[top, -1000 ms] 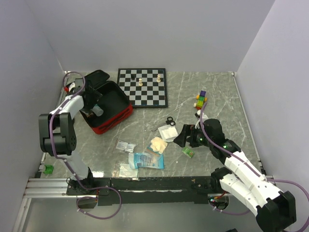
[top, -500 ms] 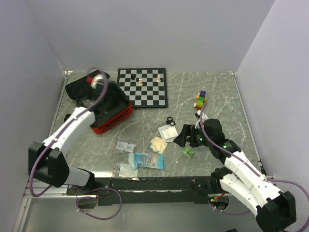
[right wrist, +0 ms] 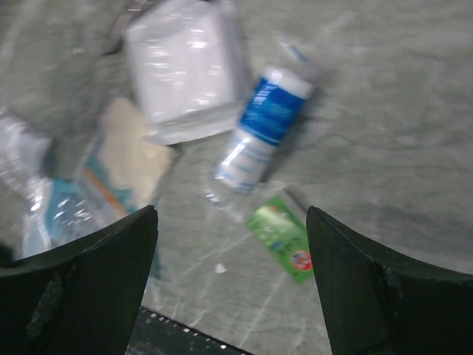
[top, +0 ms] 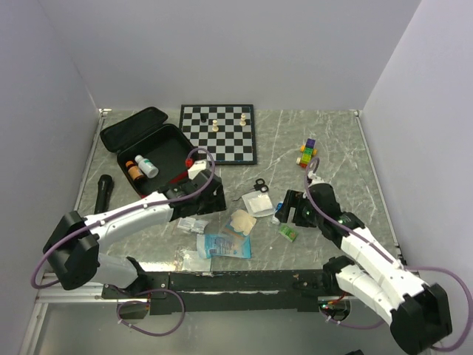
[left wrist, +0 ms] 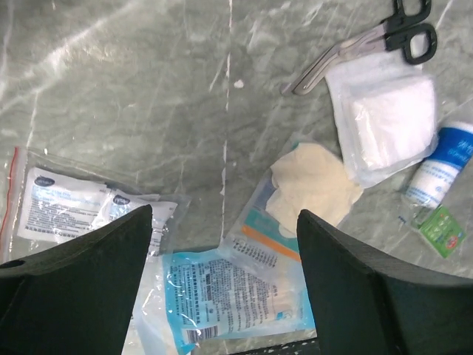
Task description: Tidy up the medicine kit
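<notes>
My left gripper tilts and moves toward the right in the top view onto the blue-and-white tube (right wrist: 262, 129) next, since the kit lies nearer this gripper.
The medicine kit (top: 118, 140) lies open at the back left, black lining up, with a brown bottle (top: 134, 171) and a white bottle (top: 147, 166) inside. My left gripper (top: 204, 200) hangs open over the loose supplies. Below it, in its wrist view, the gripper (left wrist: 224, 285) frames a blue packet (left wrist: 236, 292), with a beige pad (left wrist: 310, 181) beyond. My right gripper (top: 290, 211) is open above a blue-and-white tube (right wrist: 262, 129) and a green sachet (right wrist: 284, 237), and nothing sits between its fingers (right wrist: 81, 288).
A chessboard (top: 219, 133) with a few pieces is at the back. Coloured blocks (top: 307, 152) stand at the right. Scissors (top: 259, 185), a white gauze pack (top: 256, 202) and small clear packets (top: 192, 224) lie mid-table. A black cylinder (top: 102, 192) rests at the left.
My left arm swung from the kit down to the middle of the table, uncovering two bottles in the kit. The right gripper shifted slightly, exposing the tube.
</notes>
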`<state>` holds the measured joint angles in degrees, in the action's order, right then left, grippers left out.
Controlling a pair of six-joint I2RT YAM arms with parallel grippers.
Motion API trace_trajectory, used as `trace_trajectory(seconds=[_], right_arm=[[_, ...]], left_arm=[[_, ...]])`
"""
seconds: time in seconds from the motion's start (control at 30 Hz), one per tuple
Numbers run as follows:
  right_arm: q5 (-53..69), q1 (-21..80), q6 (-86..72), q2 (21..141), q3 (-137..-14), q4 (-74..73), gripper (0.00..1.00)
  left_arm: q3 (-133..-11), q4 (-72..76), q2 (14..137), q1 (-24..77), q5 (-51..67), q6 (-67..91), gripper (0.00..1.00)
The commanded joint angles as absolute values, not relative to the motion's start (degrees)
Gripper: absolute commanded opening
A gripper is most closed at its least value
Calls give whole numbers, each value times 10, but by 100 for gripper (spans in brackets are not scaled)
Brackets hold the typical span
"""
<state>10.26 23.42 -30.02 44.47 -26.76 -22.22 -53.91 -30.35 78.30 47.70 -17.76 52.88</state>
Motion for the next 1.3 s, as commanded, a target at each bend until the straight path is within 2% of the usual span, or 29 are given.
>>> trace_trajectory(seconds=[0.0, 0.5, 0.77, 0.8, 0.83, 0.87, 1.0, 1.17, 1.27], right_arm=[[16, 220, -344, 504, -283, -250, 87], [54, 214, -359, 655, -323, -180, 76], [76, 215, -348, 715, -331, -156, 60], [77, 215, -345, 717, -330, -154, 55], [78, 215, -343, 717, -330, -153, 52], [76, 215, -342, 716, -328, -154, 45], [73, 218, -338, 668, -318, -156, 36], [124, 233, -321, 574, -302, -126, 33], [201, 242, -310, 544, -298, -89, 33]], left_arm=[[-510, -254, 749, 483, -183, 554, 84], [-437, -230, 618, 483, -217, 559, 86], [-446, -233, 635, 483, -207, 552, 86], [-443, -229, 632, 483, -206, 552, 86], [-442, -227, 629, 483, -206, 552, 86], [-442, -226, 627, 483, -205, 550, 86], [-450, -207, 622, 482, -186, 529, 87], [-453, -137, 611, 482, -116, 498, 90], [-440, -65, 599, 481, -55, 488, 93]])
